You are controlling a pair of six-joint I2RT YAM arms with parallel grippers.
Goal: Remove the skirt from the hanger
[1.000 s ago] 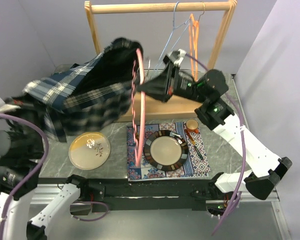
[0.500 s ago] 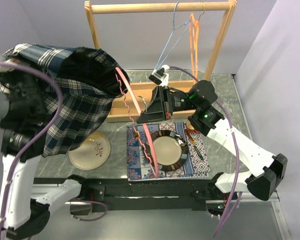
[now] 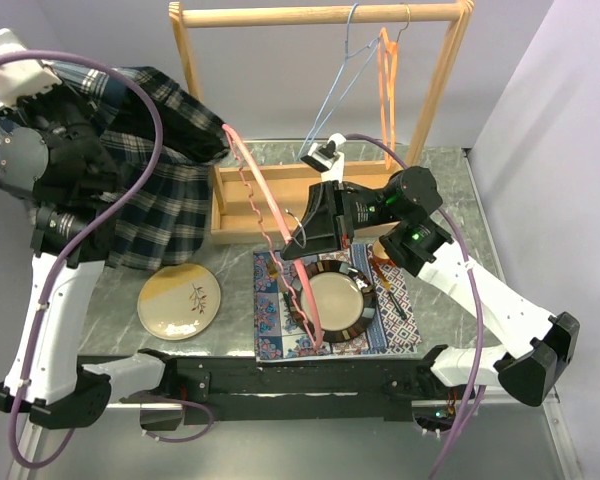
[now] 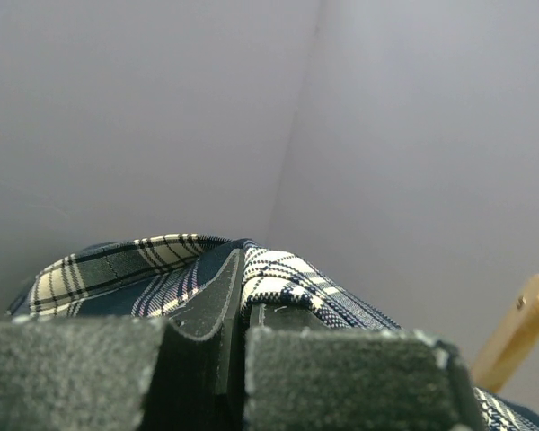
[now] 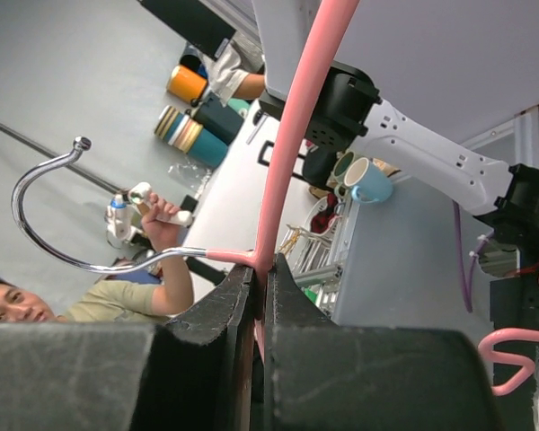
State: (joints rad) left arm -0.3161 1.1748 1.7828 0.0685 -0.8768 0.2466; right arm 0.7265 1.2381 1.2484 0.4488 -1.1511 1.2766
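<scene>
My left gripper is holding the skirt [image 3: 160,190] in midair, so next I need to lower the gripper beside the wooden rack to the place outward of the beige plate and release the skirt.
The navy and white plaid skirt [image 3: 160,190] hangs in the air at the left. My left gripper [image 4: 242,296] is shut on a fold of its edge [image 4: 278,269]; in the top view its fingertips are hidden behind the wrist and the cloth. The pink hanger [image 3: 310,320] slants from the skirt's right corner down to the placemat. Its upper end still touches the skirt near the corner. My right gripper [image 3: 292,243] is shut on the hanger at the base of its metal hook; the right wrist view shows the pink bar [image 5: 296,117] pinched between the fingers of that gripper [image 5: 260,269].
A wooden rack [image 3: 315,14] stands at the back with a blue wire hanger [image 3: 340,75] and an orange hanger [image 3: 385,70]. A beige plate [image 3: 180,300] lies front left. A patterned placemat [image 3: 275,335] holds a dark-rimmed plate [image 3: 332,300], a small cup [image 3: 385,248] and a spoon.
My left arm has risen and drawn the skirt up and to the left. The skirt has slid toward the hanger's far end. My right gripper has dropped a little with the hanger.
</scene>
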